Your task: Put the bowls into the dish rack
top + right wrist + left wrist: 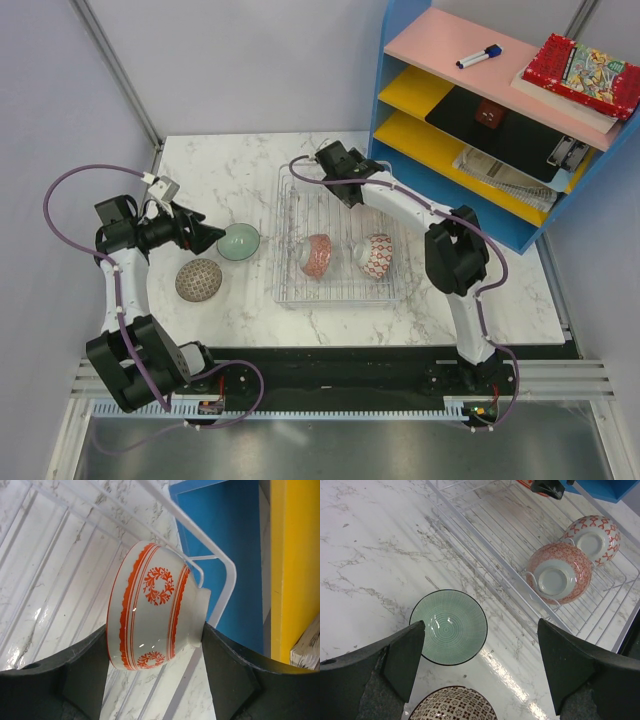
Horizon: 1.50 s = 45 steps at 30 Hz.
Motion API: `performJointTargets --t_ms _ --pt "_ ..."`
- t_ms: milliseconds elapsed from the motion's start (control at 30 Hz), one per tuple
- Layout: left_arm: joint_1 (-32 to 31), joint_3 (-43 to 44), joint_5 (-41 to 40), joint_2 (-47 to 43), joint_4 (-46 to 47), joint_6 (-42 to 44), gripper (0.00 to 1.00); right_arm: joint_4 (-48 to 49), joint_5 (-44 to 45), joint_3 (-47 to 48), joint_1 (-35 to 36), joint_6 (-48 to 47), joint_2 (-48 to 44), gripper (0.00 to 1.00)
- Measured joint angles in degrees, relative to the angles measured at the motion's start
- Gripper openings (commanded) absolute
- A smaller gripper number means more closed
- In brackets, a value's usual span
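My right gripper needs to lower slightly next, easing away from the blue shelf unit, and then open, because the white bowl is on edge against the far-end wire loop.
The wire dish rack (345, 215) lies mid-table and holds two patterned red bowls on edge (317, 256) (377, 256). They also show in the left wrist view (559, 572) (594, 536). My right gripper (333, 162) is at the rack's far end, shut on a white bowl with orange wreaths (150, 605), gripped rim to foot and held just above the wires (220, 562). My left gripper (207, 238) is open and empty above a green bowl (449, 626) and a brown patterned bowl (452, 705), both on the table left of the rack.
A blue shelf unit (500, 120) with pink and yellow shelves stands at the back right, close to the rack's far end, holding a marker (478, 57) and a red book (585, 75). Grey walls close in the table's left and back.
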Motion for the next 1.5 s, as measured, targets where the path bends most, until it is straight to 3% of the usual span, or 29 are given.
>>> performJointTargets --t_ms 567,767,800,1100,1267,1300,1500 --pt "0.00 -0.42 0.07 0.00 0.13 0.00 1.00 -0.61 4.11 2.08 1.62 -3.98 5.55 0.02" --pt "0.00 -0.44 0.07 0.00 0.13 0.00 1.00 -0.17 7.26 2.32 2.82 -5.60 7.15 0.34" --pt "0.00 -0.44 0.07 0.00 0.11 0.00 1.00 -0.04 7.76 2.32 2.97 -5.79 7.39 0.45" --pt "0.00 -0.59 0.07 0.00 0.13 0.00 1.00 0.42 9.42 2.19 3.54 -6.12 8.00 0.80" --pt "0.00 -0.61 0.09 0.00 0.13 0.00 1.00 0.37 7.96 1.01 3.78 -5.03 8.61 0.86" --pt "0.00 -0.61 0.09 0.00 0.13 0.00 1.00 0.26 7.56 0.70 3.80 -4.92 9.03 0.93" --pt "0.00 -0.61 0.09 0.00 0.13 0.00 1.00 -0.28 6.60 0.35 4.37 -4.59 9.77 0.95"
